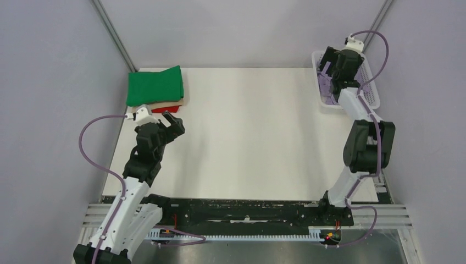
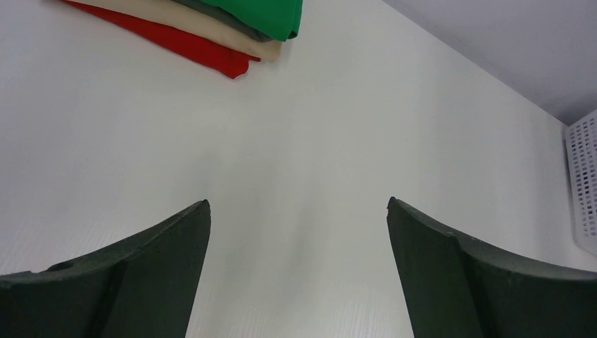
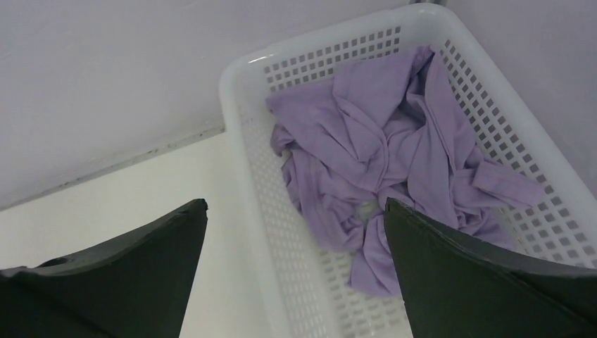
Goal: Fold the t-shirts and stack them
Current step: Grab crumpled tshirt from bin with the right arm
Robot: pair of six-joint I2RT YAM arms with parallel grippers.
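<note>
The t-shirt's far fold point(image 3: 367, 125) is on top of the heap of the t-shirt, below my right gripper and to the right in the wrist view, so I should next lower my right gripper onto it toward that side.
A crumpled lavender t-shirt point(image 3: 394, 148) lies in the white mesh basket point(image 3: 243, 127) at the table's back right; it also shows in the top view point(image 1: 325, 83). My right gripper point(image 3: 296, 205) is open and empty above the basket's left rim. In the top view this gripper point(image 1: 336, 65) hangs over the basket point(image 1: 371, 94). A stack of folded t-shirts sits at the back left: green point(image 1: 155, 85) on top, beige point(image 2: 211, 24) beneath, red point(image 2: 176, 41) at the bottom. My left gripper point(image 2: 298, 204) is open and empty over bare table, just in front of the stack point(image 1: 167, 125).
The white table point(image 1: 247, 132) ends at a grey wall behind and metal posts at both back corners. A black rail runs along the near edge by the arm bases. The basket's corner point(image 2: 583, 183) shows at the right of the left wrist view.
</note>
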